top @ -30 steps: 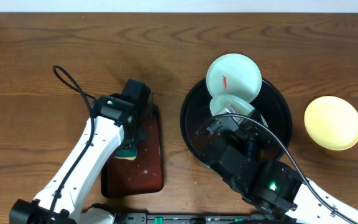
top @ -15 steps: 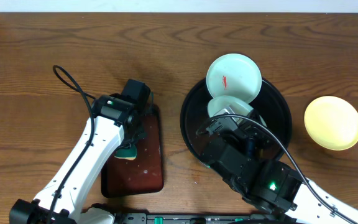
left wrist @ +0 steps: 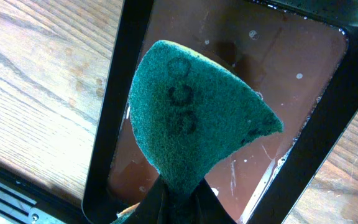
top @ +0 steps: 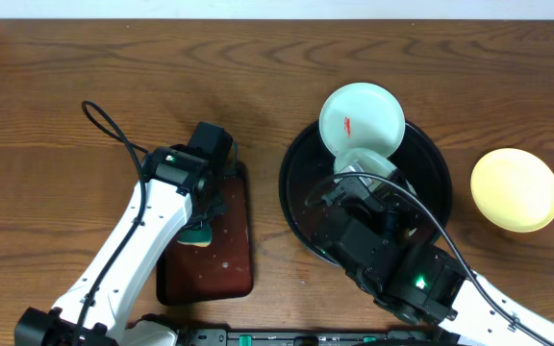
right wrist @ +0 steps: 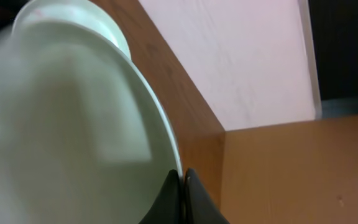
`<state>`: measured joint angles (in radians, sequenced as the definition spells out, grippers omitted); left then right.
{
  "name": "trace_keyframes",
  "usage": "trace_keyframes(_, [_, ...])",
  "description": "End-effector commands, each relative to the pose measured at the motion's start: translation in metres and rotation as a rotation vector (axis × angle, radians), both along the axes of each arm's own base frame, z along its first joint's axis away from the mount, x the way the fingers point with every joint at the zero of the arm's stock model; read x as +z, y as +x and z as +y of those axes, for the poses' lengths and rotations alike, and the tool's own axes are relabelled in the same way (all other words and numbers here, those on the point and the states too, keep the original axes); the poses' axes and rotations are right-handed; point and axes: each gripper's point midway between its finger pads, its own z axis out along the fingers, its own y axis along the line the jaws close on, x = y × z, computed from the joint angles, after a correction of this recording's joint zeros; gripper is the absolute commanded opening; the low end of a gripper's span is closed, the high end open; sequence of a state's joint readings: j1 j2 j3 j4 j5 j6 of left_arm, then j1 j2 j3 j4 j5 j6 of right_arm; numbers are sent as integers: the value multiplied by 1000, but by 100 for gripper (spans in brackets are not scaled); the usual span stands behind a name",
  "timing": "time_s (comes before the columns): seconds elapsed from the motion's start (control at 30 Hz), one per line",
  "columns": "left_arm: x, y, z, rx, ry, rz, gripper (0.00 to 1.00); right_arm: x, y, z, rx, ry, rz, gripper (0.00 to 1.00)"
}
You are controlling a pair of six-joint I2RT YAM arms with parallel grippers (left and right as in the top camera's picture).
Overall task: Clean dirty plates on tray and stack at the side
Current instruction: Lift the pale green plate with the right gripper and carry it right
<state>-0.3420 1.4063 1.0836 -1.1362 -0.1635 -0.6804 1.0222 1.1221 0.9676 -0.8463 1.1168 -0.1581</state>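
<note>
My tilted plate swings with my right gripper to the right in the overhead view over the pale yellow plate (top: 515, 189) next. The gripper levels it, lowers and releases.
The black round tray (top: 301, 207) sits right of centre. A mint-white plate (top: 359, 117) with a red smear leans on its far rim. My right gripper (right wrist: 183, 182) is shut on the rim of a second mint-white plate (right wrist: 73, 124), which it holds tilted over the tray; from overhead only that plate's edge (top: 365, 160) shows above the arm. The pale yellow plate (top: 515, 189) lies on the table right of the tray. My left gripper (left wrist: 178, 198) is shut on a green sponge (left wrist: 191, 118) above the brown tray (left wrist: 278, 68).
The rectangular dark-brown tray (top: 229, 259) lies left of the black tray, wet with droplets. A black cable (top: 113, 135) loops at the left arm. A pale wall (right wrist: 241, 56) rises behind the table's far edge.
The right gripper has tipped and shifted its plate slightly right over the tray. The left arm has not moved.
</note>
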Motion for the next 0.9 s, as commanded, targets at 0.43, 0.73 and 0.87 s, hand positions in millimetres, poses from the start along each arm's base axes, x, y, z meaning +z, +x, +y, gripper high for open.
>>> trace_keyframes(0.43, [1, 0, 3, 6, 8, -5, 12, -21, 3, -4, -81, 133, 66, 1])
trace_keyframes(0.73, [1, 0, 3, 6, 9, -4, 11, -61, 15, -43, -408, 608, 202, 1])
trace_keyframes(0.87, [1, 0, 3, 6, 8, -4, 11, -71, 28, -81, -552, 747, 241, 1])
